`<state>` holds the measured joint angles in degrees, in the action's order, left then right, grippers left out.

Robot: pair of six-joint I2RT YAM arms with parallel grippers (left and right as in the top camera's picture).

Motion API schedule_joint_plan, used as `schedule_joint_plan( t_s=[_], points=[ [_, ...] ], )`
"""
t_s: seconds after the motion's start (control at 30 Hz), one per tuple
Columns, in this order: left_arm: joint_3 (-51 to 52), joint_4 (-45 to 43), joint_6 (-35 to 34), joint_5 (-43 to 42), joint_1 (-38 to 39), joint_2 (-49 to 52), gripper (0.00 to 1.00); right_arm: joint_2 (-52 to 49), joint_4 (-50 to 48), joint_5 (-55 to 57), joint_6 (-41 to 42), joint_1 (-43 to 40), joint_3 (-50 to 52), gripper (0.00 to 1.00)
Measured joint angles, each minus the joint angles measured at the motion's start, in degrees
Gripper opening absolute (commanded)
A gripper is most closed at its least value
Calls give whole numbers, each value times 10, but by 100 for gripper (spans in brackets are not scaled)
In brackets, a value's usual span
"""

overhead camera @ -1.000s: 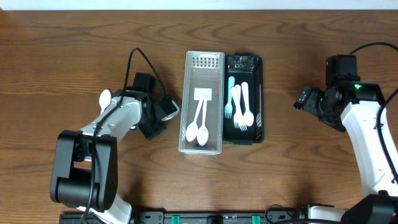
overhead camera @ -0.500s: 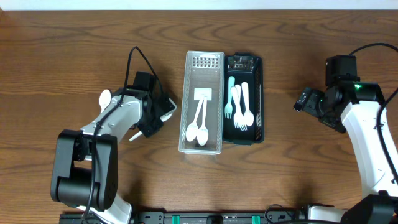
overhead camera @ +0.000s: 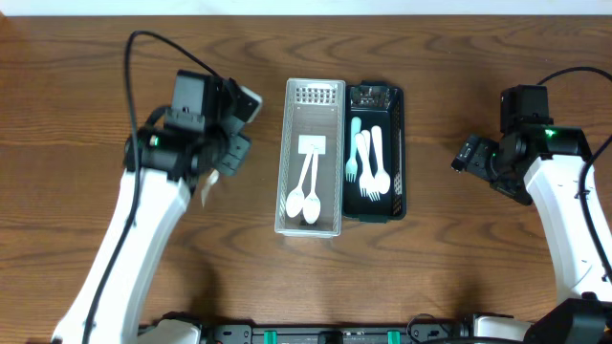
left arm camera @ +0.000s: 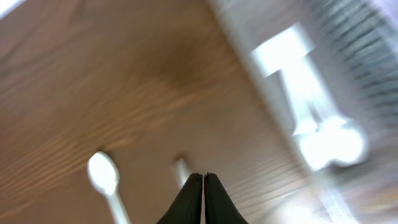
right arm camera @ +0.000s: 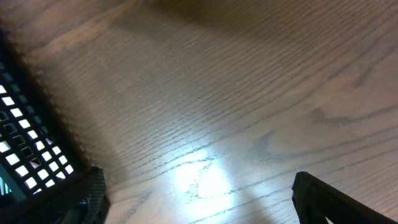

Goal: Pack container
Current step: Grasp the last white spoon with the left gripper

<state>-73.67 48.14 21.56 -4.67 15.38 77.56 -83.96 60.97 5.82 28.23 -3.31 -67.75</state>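
Note:
The white utensil is still hanging above the tabletop, so I will lower my left gripper toward the bare wood beside the clear container and let it go there.
A clear container (overhead camera: 326, 215) holds two white spoons (overhead camera: 303, 199). Touching its right side, a black container (overhead camera: 398, 143) holds white cutlery (overhead camera: 375, 167) and a teal fork (overhead camera: 353, 153). My left gripper (overhead camera: 208, 179) hangs above the table left of the clear container, shut but empty, the white utensil (overhead camera: 205, 191) having slipped out. In the left wrist view the fingers (left arm camera: 203, 176) are pressed together. A white spoon (left arm camera: 103, 173) lies on the wood below. My right gripper (overhead camera: 463, 153) is open over bare wood (right arm camera: 205, 199).
The wooden table (overhead camera: 449, 268) stretches around both containers. In the right wrist view the black container's mesh corner (right arm camera: 25, 143) sits at the left edge. The left arm's cable (overhead camera: 134, 57) arcs above its wrist.
The left gripper shut on the white utensil beside the clear container, then rose and swung toward the back. The right arm stayed still.

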Motion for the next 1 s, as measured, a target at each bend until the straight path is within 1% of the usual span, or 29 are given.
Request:
schedule_joint_plan(
  t_s=[0.13,0.33,0.4,0.47,0.5,0.57,0.6,0.63,0.67,0.83,0.97,1.0],
  points=[
    [0,0,-54,-28,45,-24,6,0,1,0,0,0,0,99],
    [0,25,-113,-12,47,-15,6,0,11,0,0,0,0,99],
    [0,53,-155,10,41,-9,6,0,12,0,0,0,0,99],
    [1,92,-213,36,30,2,6,0,14,0,0,0,0,99],
    [3,109,-247,49,23,10,10,0,14,0,0,0,0,99],
    [12,123,-293,65,12,23,35,0,14,0,0,0,0,99],
    [21,124,-320,73,8,31,51,0,14,0,0,0,0,99],
    [28,124,-334,76,5,39,64,0,14,0,0,0,0,99],
    [36,122,-349,79,5,49,70,0,14,0,0,0,0,99],
    [50,132,-382,80,4,106,68,0,14,0,0,0,0,99],
    [52,127,-409,81,-9,149,62,0,19,0,0,0,0,99],
    [54,124,-413,81,-16,162,58,0,22,0,0,0,0,99]
  ],
)
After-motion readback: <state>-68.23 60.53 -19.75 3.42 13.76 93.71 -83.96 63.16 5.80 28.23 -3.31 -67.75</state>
